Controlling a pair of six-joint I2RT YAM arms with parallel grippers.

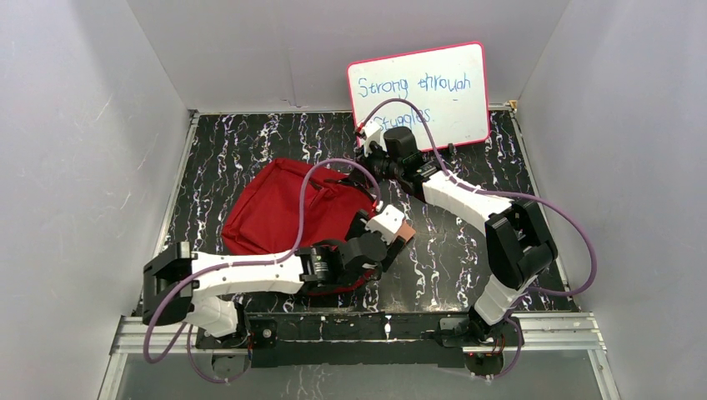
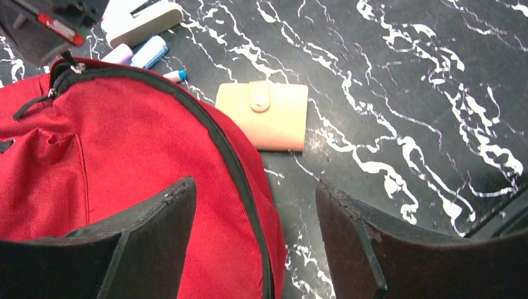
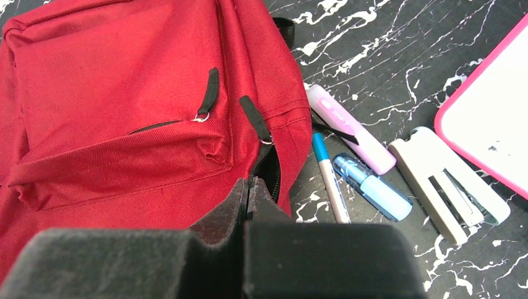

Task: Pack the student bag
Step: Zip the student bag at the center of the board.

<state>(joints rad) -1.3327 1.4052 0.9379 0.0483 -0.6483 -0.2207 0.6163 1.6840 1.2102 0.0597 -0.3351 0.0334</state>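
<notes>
My right gripper lowers and shifts toward the other black zipper tab at the bag's corner point(image 3: 256, 119) next, before opening, since the tab it already holds still has to be pulled along to close the last gap in the zip.
The student bag point(image 1: 275, 212) is a big red backpack lying flat on the dark marbled table, left of centre. My right gripper point(image 3: 249, 184) is shut on a black zipper tab above the bag's point(image 3: 124, 93) black zipper edge at its far right corner, where the opening gapes a little. My left gripper point(image 2: 254, 187) hangs open over the bag's point(image 2: 93, 143) near right rim, one finger above red fabric and the other above bare table, with nothing between them. A small tan wallet point(image 2: 264, 115) lies flat on the table just beyond it, beside the bag.
A pink highlighter point(image 3: 348, 128), a blue-capped pen point(image 3: 330, 180), a blue highlighter point(image 3: 373, 187) and a white stapler point(image 3: 448, 184) lie side by side right of the bag's corner. A pink-framed whiteboard point(image 1: 421, 92) leans at the back wall. White walls close in both sides.
</notes>
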